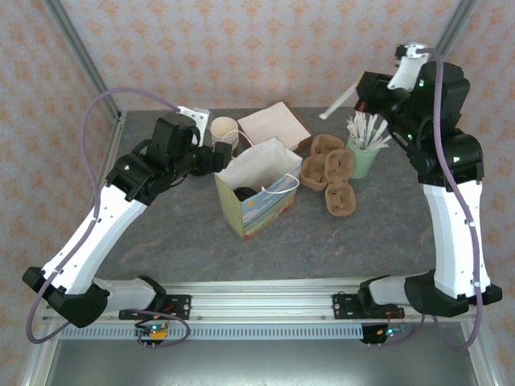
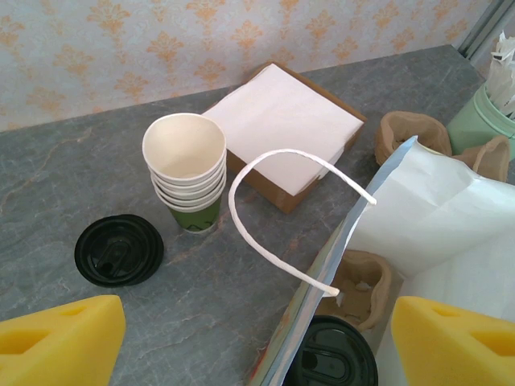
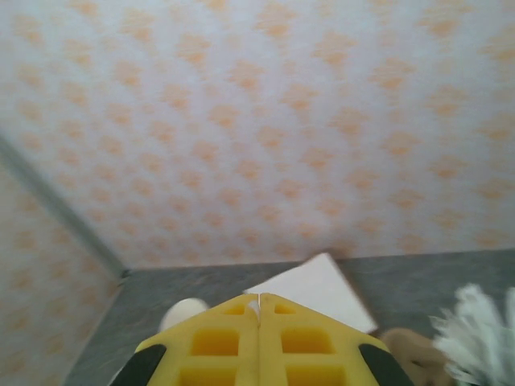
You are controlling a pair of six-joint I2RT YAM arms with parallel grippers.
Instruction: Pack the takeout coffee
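Note:
The robot's right hand is going to move the stick across and down over the bag's opening [image 1: 259, 170], past the pulp carriers, to let it go.
The takeout coffee stands inside the open paper bag [image 1: 259, 193]. Its black lid [image 2: 334, 355] shows just past the bag's near wall [image 2: 354, 241], and again as a dark spot in the bag's mouth [image 1: 244, 194]; the cup body is hidden. A brown pulp piece [image 2: 364, 281] lies beside it in the bag. My left gripper [image 2: 257, 354] is open at the bag's left side [image 1: 216, 158], its yellow fingers [image 2: 56, 338] straddling the bag's wall and handle [image 2: 265, 233]. My right gripper [image 3: 259, 301] is raised at the back right [image 1: 360, 87], shut on a thin white wrapped stick [image 1: 342, 100].
A stack of lidless cream cups [image 2: 187, 169] and a loose black lid [image 2: 119, 249] sit left of the bag. White napkins [image 1: 273, 125] lie behind it. Pulp carriers [image 1: 331, 173] and a green cup of wrapped sticks [image 1: 364, 153] stand to the right.

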